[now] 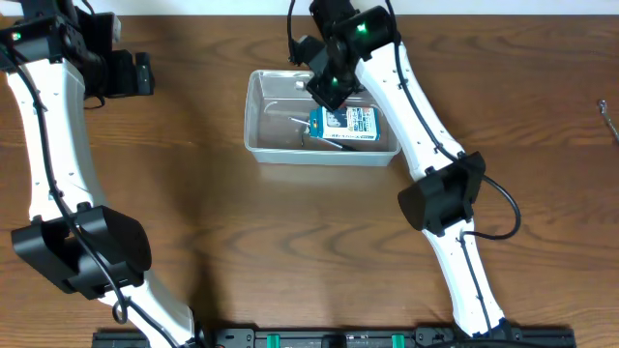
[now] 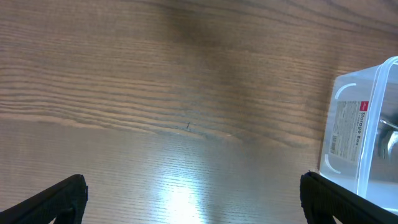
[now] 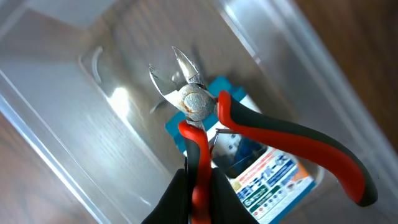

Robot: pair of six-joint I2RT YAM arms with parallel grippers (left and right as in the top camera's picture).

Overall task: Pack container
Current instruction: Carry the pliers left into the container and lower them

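My right gripper will next lower the pliers [image 3: 202,118] into the container and let go of them on the small blue-and-white box [image 3: 245,162], because the box is below the gripper.
The clear plastic container [image 1: 263,108] stands at the table's upper middle; its corner with a label shows in the left wrist view [image 2: 360,127]. My right gripper [image 1: 326,89] hovers over it, shut on one red-and-black handle of a pair of cutting pliers [image 3: 202,118], held level above the tub's floor. A small blue-and-white box [image 1: 346,123] lies inside, also in the right wrist view [image 3: 267,177]. My left gripper [image 2: 193,202] is open and empty above bare wood, left of the container, at the overhead's top left [image 1: 131,72].
A thin metal tool [image 1: 607,118] lies near the table's right edge. The arms' base rail [image 1: 329,338] runs along the front edge. Bare wood lies between the container and the front.
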